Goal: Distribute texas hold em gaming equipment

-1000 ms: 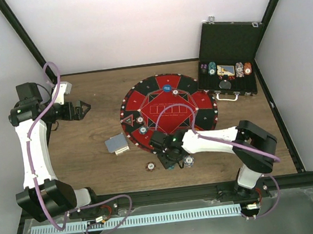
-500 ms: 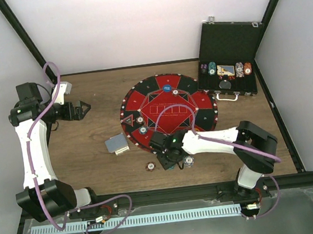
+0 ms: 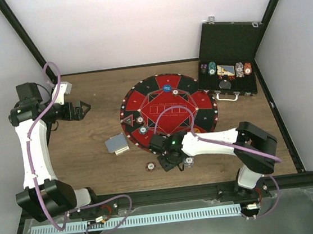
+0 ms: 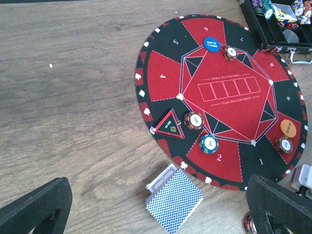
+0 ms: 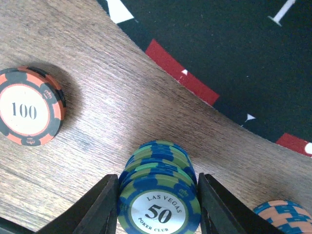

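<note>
My right gripper moves up and outward over the mat next, then down to release chips beside the blue button's chip stack, which lacks a blue-green partner.
A stack of blue-green "50" poker chips (image 5: 158, 195) stands on the wood just off the mat's near edge. My right gripper (image 5: 158, 209) is shut on it, a finger pressed to each side; from above that gripper (image 3: 172, 163) covers the stack. An orange-black "100" chip (image 5: 30, 107) lies to its left and an orange-blue stack (image 5: 285, 217) to its right. The deck of blue-backed cards (image 4: 174, 199) lies beside the mat. On the mat sit a blue button (image 4: 211, 44), an orange button (image 4: 287, 128) and several chip stacks (image 4: 208, 144). My left gripper (image 3: 85, 108) hangs open at far left.
The round red-and-black mat (image 3: 165, 93) fills the table's middle. An open black case (image 3: 229, 89) with more chips stands at the back right. A triangular dealer marker (image 4: 169, 125) lies on the mat's left side.
The right jaws have narrowed onto the blue-green chip stack, and the right wrist has shifted slightly. The left arm has not moved.
</note>
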Robot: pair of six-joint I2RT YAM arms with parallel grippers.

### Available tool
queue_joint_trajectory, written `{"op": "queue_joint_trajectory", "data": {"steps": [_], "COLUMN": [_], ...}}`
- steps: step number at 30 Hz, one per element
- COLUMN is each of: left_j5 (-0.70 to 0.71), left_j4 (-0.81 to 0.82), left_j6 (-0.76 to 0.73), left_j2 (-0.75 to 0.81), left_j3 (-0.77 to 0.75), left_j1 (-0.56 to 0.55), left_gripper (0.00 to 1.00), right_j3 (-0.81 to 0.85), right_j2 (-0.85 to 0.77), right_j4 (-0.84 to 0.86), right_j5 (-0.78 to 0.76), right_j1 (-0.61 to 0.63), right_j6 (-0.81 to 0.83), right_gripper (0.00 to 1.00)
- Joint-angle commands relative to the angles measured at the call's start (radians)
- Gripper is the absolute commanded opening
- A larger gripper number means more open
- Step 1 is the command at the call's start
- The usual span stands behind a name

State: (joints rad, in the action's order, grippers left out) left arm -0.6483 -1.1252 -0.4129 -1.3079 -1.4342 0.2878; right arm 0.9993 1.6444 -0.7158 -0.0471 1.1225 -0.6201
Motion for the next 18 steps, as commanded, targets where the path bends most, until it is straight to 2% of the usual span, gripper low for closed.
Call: {"op": "queue_joint_trajectory", "data": {"steps": [1,6,18], "left_j5": [-0.004,-0.001,-0.008], "left_j4": [-0.005,-0.005,-0.005], "left_j6": [-0.013,-0.016,-0.011], "left_j2": [0.002,0.001,0.000], "left_j3": [0.001,0.004,0.004], "left_j1": [0.004,0.004,0.005], "left_gripper": [1.00,1.00,1.00], "right_j3": [0.029,0.053,0.209], "right_j2": [-0.012,-0.010,-0.032], "right_j4": [-0.022,-0.040,-0.184], "right_j5": [-0.018,-0.031,-0.118], "right_j1": [0.013,0.014,-0.001], "right_j6": [-0.010,-0.007,0.041], "right_gripper": [0.40,0.33,0.32]}}
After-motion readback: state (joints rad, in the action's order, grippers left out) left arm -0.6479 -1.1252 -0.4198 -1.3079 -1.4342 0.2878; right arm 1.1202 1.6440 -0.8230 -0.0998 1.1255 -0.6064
